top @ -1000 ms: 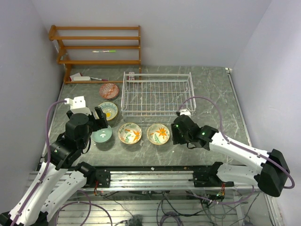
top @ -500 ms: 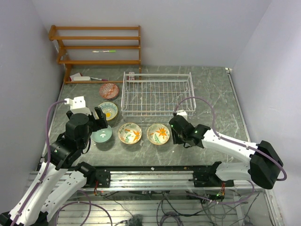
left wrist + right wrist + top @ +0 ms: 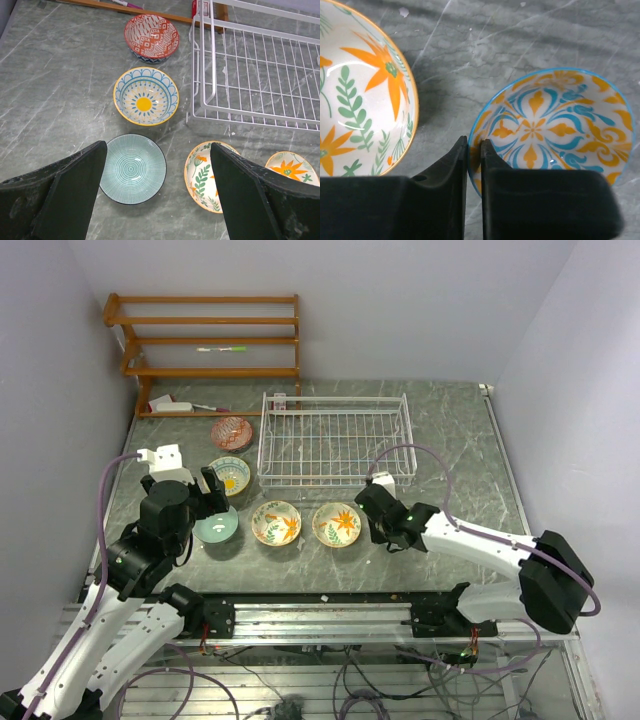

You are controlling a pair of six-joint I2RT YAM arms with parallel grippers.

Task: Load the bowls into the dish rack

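My right gripper lifts next, swings outward and left in the top view over the rack's empty end (image 3: 284, 428) by the reddish bowl (image 3: 232, 432), tilts and releases.
The white wire dish rack (image 3: 335, 440) stands empty at the back; it also shows in the left wrist view (image 3: 260, 75). On the table lie a reddish bowl (image 3: 232, 432), a yellow-blue bowl (image 3: 229, 475), a teal bowl (image 3: 216, 527) and two orange floral bowls (image 3: 276, 523) (image 3: 337, 524). My right gripper (image 3: 474, 145) is shut on the near rim of a blue-orange bowl (image 3: 555, 125), one finger inside and one outside. In the top view my right gripper (image 3: 372, 520) hides that bowl. My left gripper (image 3: 157, 147) is open and empty above the teal bowl (image 3: 132, 168).
A brown wooden slatted shelf (image 3: 205, 340) stands at the back left, with a pen on one level and a white object (image 3: 170, 405) at its foot. Walls close the table on the left, back and right.
My right arm has swung left and turned, bringing its gripper closer to the orange floral bowl. The left arm and the bowls have not moved.
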